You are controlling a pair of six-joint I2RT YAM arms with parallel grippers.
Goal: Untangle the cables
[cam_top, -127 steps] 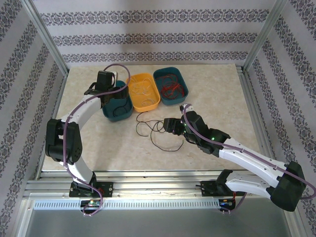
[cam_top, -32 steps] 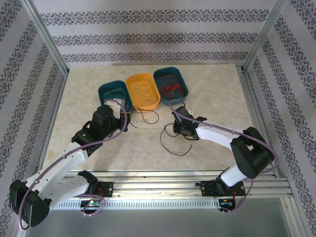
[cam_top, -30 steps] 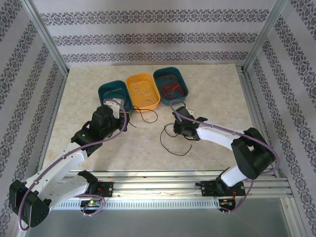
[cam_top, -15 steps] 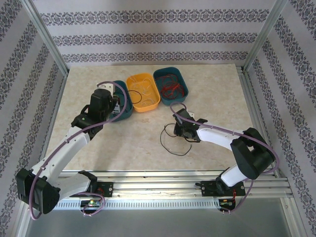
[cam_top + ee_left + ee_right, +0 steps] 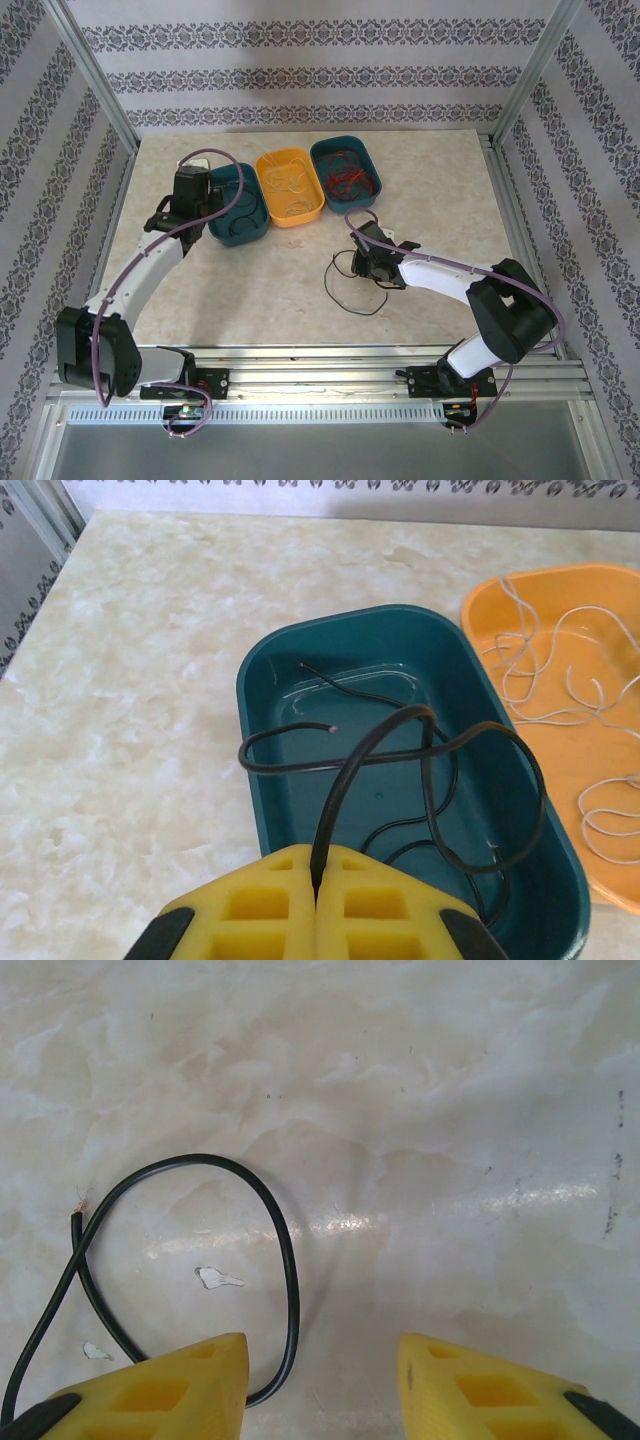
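Next, my left gripper comes down over the tray's middle and releases the black cable there, because the cable's loops already hang into the teal tray.
My left gripper is shut on a black cable and holds it over the left teal tray. The cable's loops hang down into that tray. From above, the left gripper sits at the back-left side of this teal tray. My right gripper stands open just above the table, nothing between its fingers. A second black cable curls past its left finger. In the top view this cable lies on the table beside the right gripper.
An orange tray holds white cables. A second teal tray at the back holds red cables. Metal frame rails run along the table's sides and near edge.
My left arm has swung back and left, carrying the black cable over the left teal tray. The right gripper has opened wider in place.
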